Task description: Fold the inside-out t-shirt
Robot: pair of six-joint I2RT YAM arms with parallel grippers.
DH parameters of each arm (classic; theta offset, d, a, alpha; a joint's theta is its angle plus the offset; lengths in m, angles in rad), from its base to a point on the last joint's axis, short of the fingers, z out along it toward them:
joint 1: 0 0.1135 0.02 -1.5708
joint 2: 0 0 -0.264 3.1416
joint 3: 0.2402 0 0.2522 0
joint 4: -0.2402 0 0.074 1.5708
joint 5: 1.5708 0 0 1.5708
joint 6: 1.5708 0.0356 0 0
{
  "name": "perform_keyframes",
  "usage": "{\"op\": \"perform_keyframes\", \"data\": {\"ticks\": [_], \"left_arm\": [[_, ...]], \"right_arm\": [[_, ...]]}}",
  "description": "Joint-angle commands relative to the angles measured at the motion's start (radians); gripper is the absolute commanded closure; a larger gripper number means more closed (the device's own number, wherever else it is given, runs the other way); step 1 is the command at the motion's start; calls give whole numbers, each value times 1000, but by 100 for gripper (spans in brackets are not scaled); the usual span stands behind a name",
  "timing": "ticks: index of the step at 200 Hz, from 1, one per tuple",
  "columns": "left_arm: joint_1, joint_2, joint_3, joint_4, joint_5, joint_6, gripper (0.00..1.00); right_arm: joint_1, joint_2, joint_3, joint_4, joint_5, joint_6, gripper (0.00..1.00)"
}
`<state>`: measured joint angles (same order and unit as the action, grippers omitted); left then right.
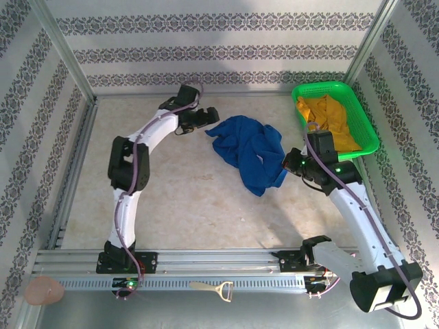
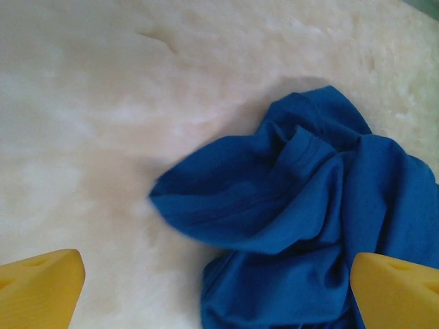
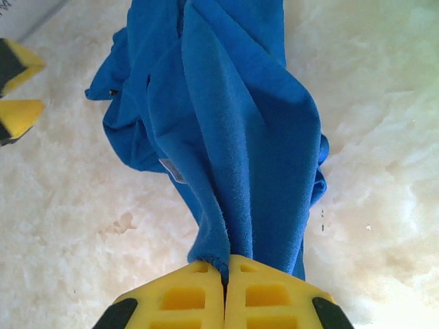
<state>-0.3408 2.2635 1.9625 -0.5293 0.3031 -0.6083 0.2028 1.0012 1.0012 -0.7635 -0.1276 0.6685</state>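
Observation:
Next, my left gripper lowers toward the t-shirt, onto the t-shirt's pointed corner point(image 1: 215, 129) point(image 2: 223, 202), since this corner sticks out across from the t-shirt's edge my right gripper already holds.
The inside-out t-shirt point(image 1: 248, 152) is a crumpled royal-blue heap on the beige table, right of centre. My right gripper point(image 1: 288, 164) is shut on its right edge; in the right wrist view the yellow fingers point(image 3: 178, 298) pinch a fold of the blue t-shirt point(image 3: 233, 137), and a small white label shows on the cloth. My left gripper point(image 1: 209, 118) stands open just left of the heap's far left corner. In the left wrist view its yellow fingertips point(image 2: 41, 284) sit wide apart with the t-shirt point(image 2: 295, 212) ahead, partly between them.
A green basket point(image 1: 363, 120) holding a mustard-yellow garment point(image 1: 328, 116) stands at the back right, close behind my right arm. A vegetable peeler point(image 1: 214, 288) lies on the metal rail at the front. Patterned walls enclose the table on three sides.

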Motion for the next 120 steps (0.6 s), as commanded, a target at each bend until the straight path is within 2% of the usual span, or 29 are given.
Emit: {"op": "perform_keyframes", "data": {"ticks": [1,23,45,69,78,87,93,106,120], "left_arm": [[-37,98,164,-134,-4,44,0],[-60,188,305,-192,-10,72,0],[-76,234,349,-207,-3,84,1],[-87,252,333,-186,4,73,11],[-89,262,329,-165,22,63,22],[-89,273,332,-147,37,50,38],[-90,277,336,-136,42,42,55],[-87,276,366,-138,27,45,99],[-72,249,425,-171,-19,70,100]], "right_arm": [[-4,24,25,21,48,2,100],[-6,43,52,23,63,-5,100],[-9,54,77,23,72,-12,100],[-20,60,97,20,68,-24,100],[-26,63,107,18,63,-29,100],[-32,69,119,16,57,-37,100],[-38,74,131,17,53,-41,100],[-61,89,165,27,31,-49,100],[-98,127,229,38,-12,-53,100]]}}
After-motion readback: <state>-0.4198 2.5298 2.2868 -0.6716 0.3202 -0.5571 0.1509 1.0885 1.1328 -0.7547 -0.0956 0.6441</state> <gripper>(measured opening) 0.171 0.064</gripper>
